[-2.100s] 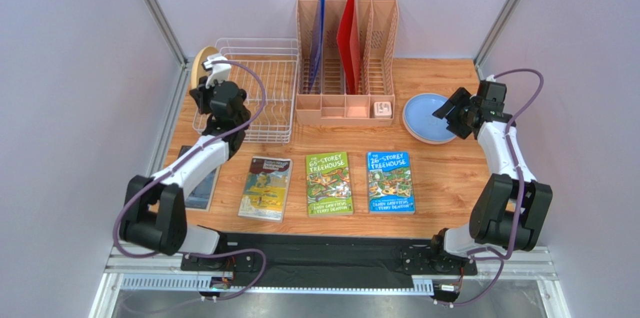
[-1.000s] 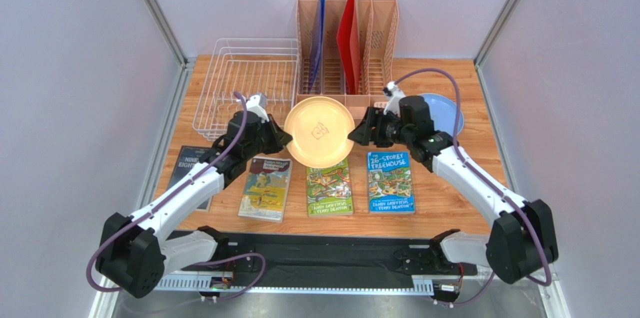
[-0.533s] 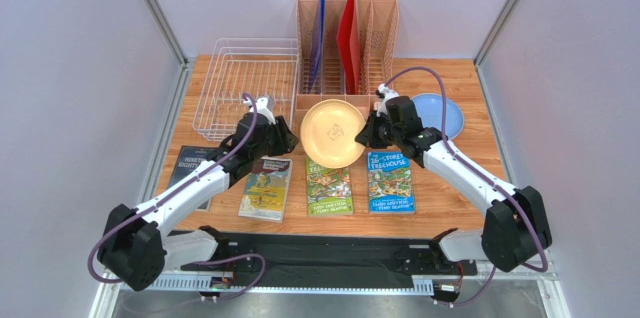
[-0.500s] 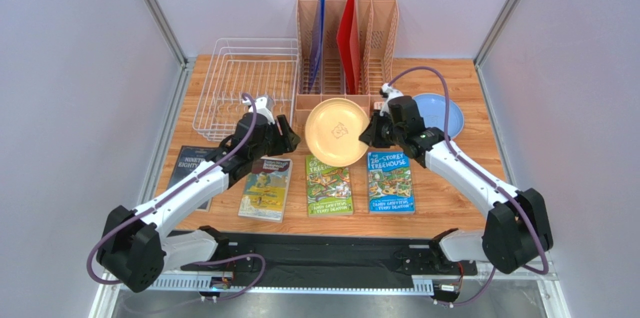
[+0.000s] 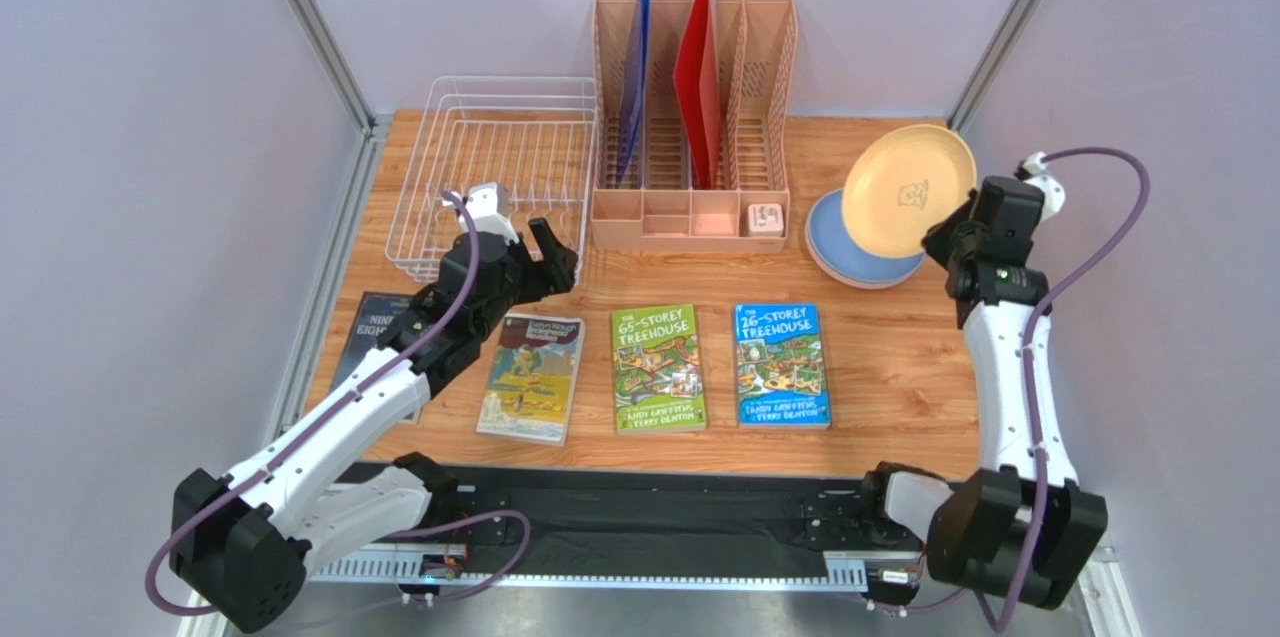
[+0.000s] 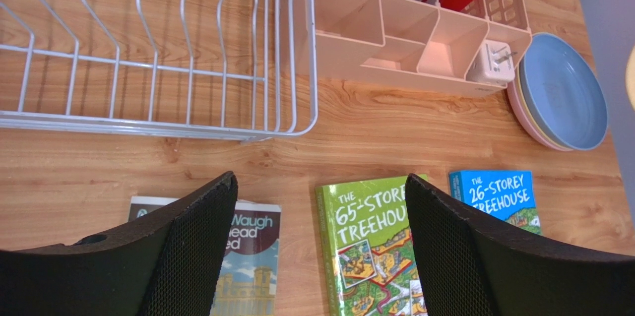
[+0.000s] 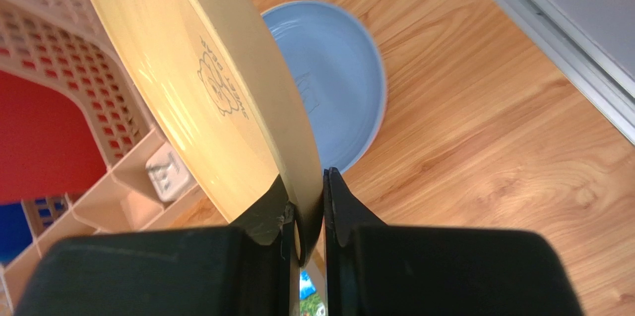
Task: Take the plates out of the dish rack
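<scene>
My right gripper needs to lower the tan plate onto the light blue plate (image 5: 854,253) and let go of the tan plate's rim there, as it still hangs above.
My right gripper (image 7: 309,204) is shut on the rim of a tan plate (image 7: 194,85). It holds the plate tilted on edge above the light blue plate (image 7: 335,85). From above, the tan plate (image 5: 908,186) hangs at the back right over the blue plate (image 5: 854,253), with the right gripper (image 5: 944,235) at its right edge. A pink rim (image 6: 522,111) shows under the blue plate (image 6: 563,89). The white wire dish rack (image 5: 496,172) at the back left holds no plates. My left gripper (image 6: 319,182) is open and holds nothing. It hovers near the rack's front right corner (image 6: 298,119).
A peach slotted organizer (image 5: 691,112) with upright blue and red sheets stands at the back middle, a white cube (image 5: 766,217) in its front tray. Three books (image 5: 531,375) (image 5: 658,367) (image 5: 780,363) lie in a row, and a dark book (image 5: 383,345) lies under the left arm.
The tan plate passed from my left gripper to my right one at mid-table. The right arm swung it right, over the blue plate. The left gripper opened and drew back left.
</scene>
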Tool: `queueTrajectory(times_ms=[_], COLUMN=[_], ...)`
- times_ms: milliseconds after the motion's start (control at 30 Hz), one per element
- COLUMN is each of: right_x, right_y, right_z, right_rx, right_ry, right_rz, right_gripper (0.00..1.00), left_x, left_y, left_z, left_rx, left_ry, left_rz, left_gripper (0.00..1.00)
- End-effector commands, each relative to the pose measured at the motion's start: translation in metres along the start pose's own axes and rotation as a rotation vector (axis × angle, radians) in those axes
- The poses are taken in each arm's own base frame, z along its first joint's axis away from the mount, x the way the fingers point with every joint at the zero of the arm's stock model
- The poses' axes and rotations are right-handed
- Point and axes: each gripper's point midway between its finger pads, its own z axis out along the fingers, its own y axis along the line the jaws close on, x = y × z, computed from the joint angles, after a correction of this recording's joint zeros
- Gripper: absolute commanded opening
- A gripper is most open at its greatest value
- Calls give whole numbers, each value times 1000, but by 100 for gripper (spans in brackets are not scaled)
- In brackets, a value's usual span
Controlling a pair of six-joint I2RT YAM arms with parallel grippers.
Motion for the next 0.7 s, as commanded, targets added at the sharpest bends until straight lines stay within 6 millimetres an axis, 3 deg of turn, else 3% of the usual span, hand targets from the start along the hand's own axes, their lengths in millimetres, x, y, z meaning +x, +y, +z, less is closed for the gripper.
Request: queueTrajectory(times_ms=[0, 67, 133, 167, 267, 300, 533, 667], right_x=[-19, -2, -4, 4, 5, 13, 34, 42], right_y=[-6, -3, 4, 1, 4, 2, 2, 0], right_z=[30, 56, 69, 83, 99, 107, 125, 127], right_rx=[-27, -76, -124, -120, -133, -126, -151, -150], right_ry=[55, 156, 185, 216, 245, 274, 343, 363], right_rz=[126, 163, 187, 206, 221, 230, 259, 261], right_gripper=[6, 4, 3, 4, 4, 4, 8, 22], left_x=[-5, -8, -10, -11, -13, -13, -16, -15], left_y=[8, 11, 14, 16, 24, 26, 35, 34], left_z=[-3, -4, -4, -5, -7, -8, -14, -13], left_rx=[-31, -44, -60, -67, -99, -105, -134, -131], left_ry=[-37, -48, -60, -64, -80, -82, -119, -112], left_rz=[32, 43, 53, 59, 80, 94, 102, 105], left_gripper=[88, 90, 92, 93, 95, 96, 99, 99])
